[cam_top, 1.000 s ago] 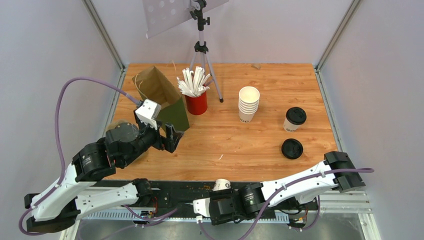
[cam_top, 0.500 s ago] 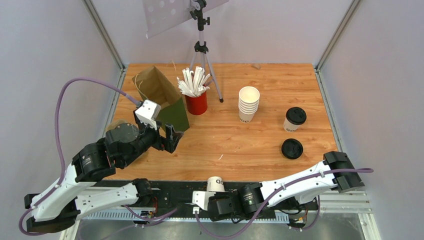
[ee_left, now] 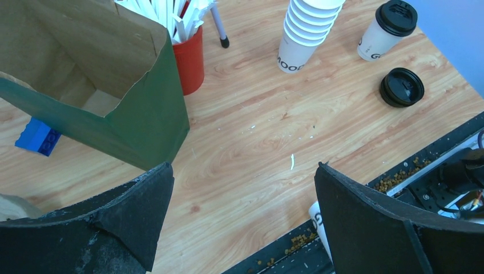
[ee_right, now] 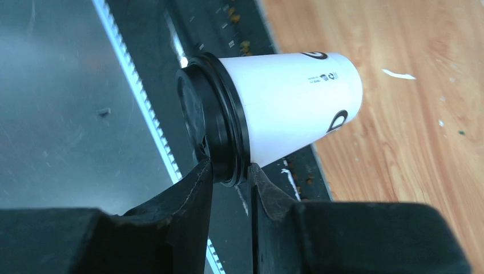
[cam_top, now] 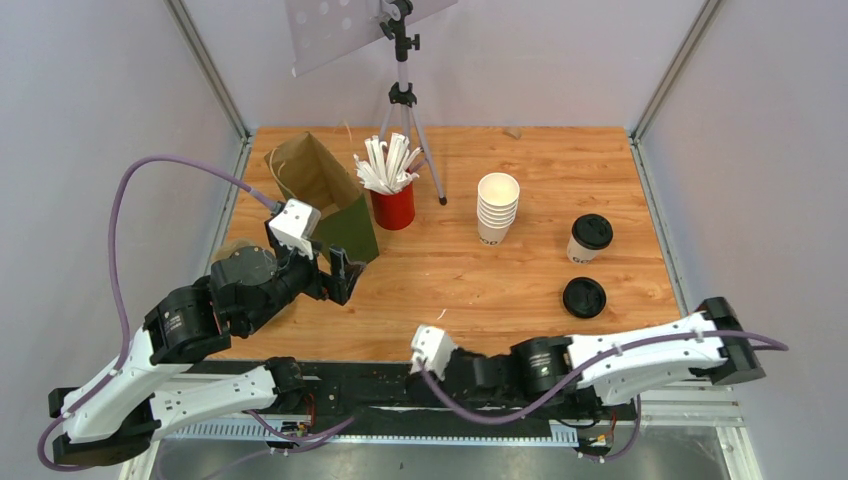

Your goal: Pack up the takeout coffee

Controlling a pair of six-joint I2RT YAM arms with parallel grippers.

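The gap between stack and second cup lies outward of my right gripper, so next my right gripper needs to swing outward, turn the cup upright and release it there.
My right gripper is shut on the black lid of a small white takeout coffee cup. The cup lies on its side in the air, over the black rail at the table's near edge. A sliver of it shows in the left wrist view. In the top view my right gripper is at the near edge and I cannot make out the cup there. My left gripper is open and empty, hovering beside the open brown-and-green paper bag.
A second lidded white cup and a loose black lid sit at the right. A stack of lidless cups, a red cup of straws and a tripod stand behind. A blue brick lies by the bag.
My right arm has moved up a little at the table's near edge, and its wrist has turned. The left arm has barely moved.
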